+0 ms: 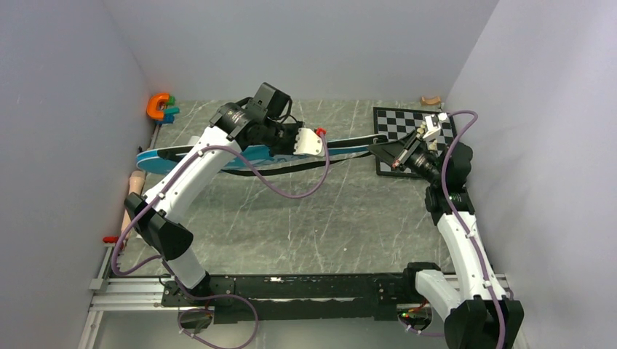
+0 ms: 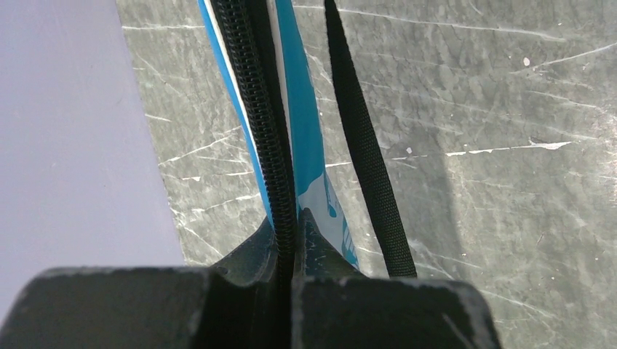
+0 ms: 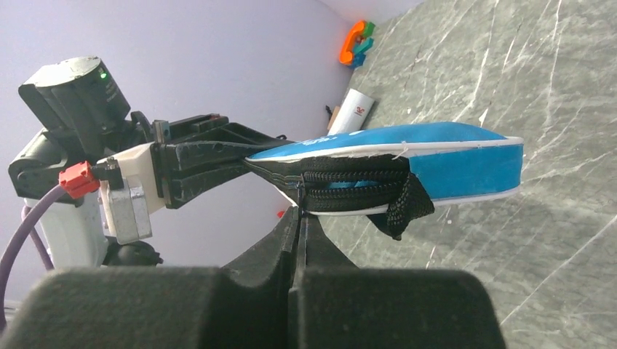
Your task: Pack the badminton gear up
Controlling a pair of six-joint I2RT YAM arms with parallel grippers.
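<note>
My left gripper draws back and down next, turning the bag [image 1: 247,154], to release it on the clear marble tabletop, since that lies below the gripper's fingers, nearer my base.
The blue racket-shaped bag [image 1: 247,154] hangs above the table, its head to the left and its narrow end to the right. My left gripper [image 1: 360,145] is shut on the bag's black zipper edge [image 2: 255,94] near the middle of the bag's length; the blue side panel [image 2: 305,131] runs away from the jaws. My right gripper [image 3: 302,211] is shut just beneath the zipper at the bag's end [image 3: 342,182], pinching a thin zipper pull. It sits over the chessboard's corner [image 1: 380,150]. The black strap [image 1: 291,166] sags below the bag. A white tube [image 3: 353,109] lies by the left wall.
A black-and-white chessboard [image 1: 404,123] lies at the back right under the right arm. An orange C-shaped toy [image 1: 156,107] sits in the back left corner. Walls close in on three sides. The grey marble tabletop [image 1: 327,218] stretches in front of the bag.
</note>
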